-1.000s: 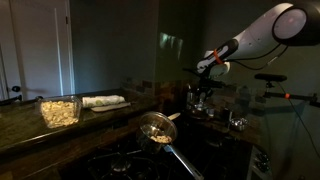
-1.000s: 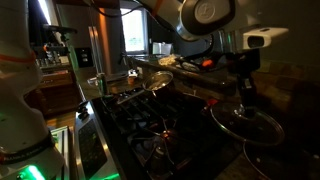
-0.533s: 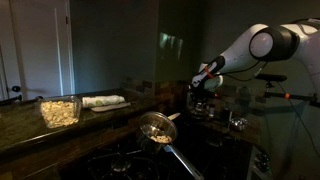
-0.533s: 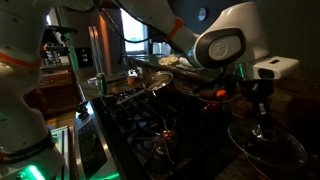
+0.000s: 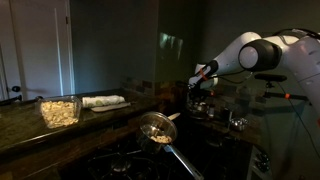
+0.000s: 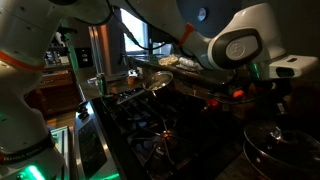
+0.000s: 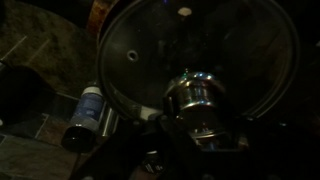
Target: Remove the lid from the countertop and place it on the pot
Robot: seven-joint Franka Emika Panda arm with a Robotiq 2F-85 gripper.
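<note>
Next, my gripper moves down until the lid rests on the dim steel pot (image 6: 284,163) and releases the knob, since the lid hangs by its knob just over the pot.
The lid (image 7: 140,50) is a wide round disc with a shiny knob (image 7: 197,98) and fills most of the wrist view. It hangs under my gripper (image 7: 195,122), whose dark fingers are shut around the knob. In an exterior view the gripper (image 6: 275,112) holds the lid (image 6: 285,150) low at the right, close to the camera. In an exterior view the gripper (image 5: 200,85) hovers just over a dim steel shape (image 5: 202,103) on the counter, which may be the pot. The scene is too dark to be sure. The lid hides whatever lies below it in the wrist view.
A long-handled round pan (image 5: 157,128) (image 6: 150,83) sits on the stove (image 6: 150,130). Small steel cups (image 5: 236,118) stand right of the gripper. A bottle (image 7: 85,118) lies beside the lid. A container of pale food (image 5: 60,110) and a steel vessel (image 6: 97,86) stand farther off.
The gripper has sunk lower with the lid hanging from it. The lid has come closer to one exterior camera, sliding right and down in that view. The grip has not changed.
</note>
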